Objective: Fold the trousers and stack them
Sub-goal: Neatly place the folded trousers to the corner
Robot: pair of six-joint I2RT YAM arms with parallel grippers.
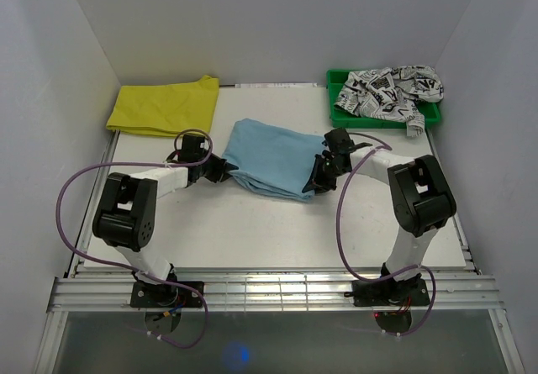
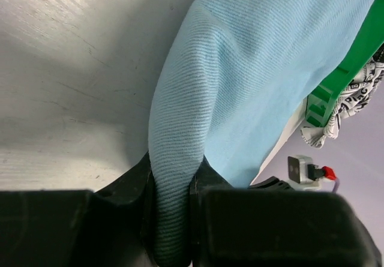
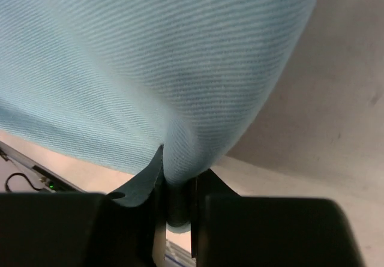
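Observation:
I will raise my right gripper outward and left in the top view, then lower to release at the yellow garment's near corner, since it lies folded.
The light blue trousers lie folded in the middle of the white table. My left gripper is shut on their left near corner, and a thick fold of blue cloth is pinched between its black fingers. At their right near edge my right gripper is shut on them too, a bunch of the same cloth squeezed between its jaws. The trousers fill most of the right wrist view.
A folded yellow garment lies at the back left of the table. A green bin at the back right holds a crumpled black-on-white printed garment. White walls close in on three sides.

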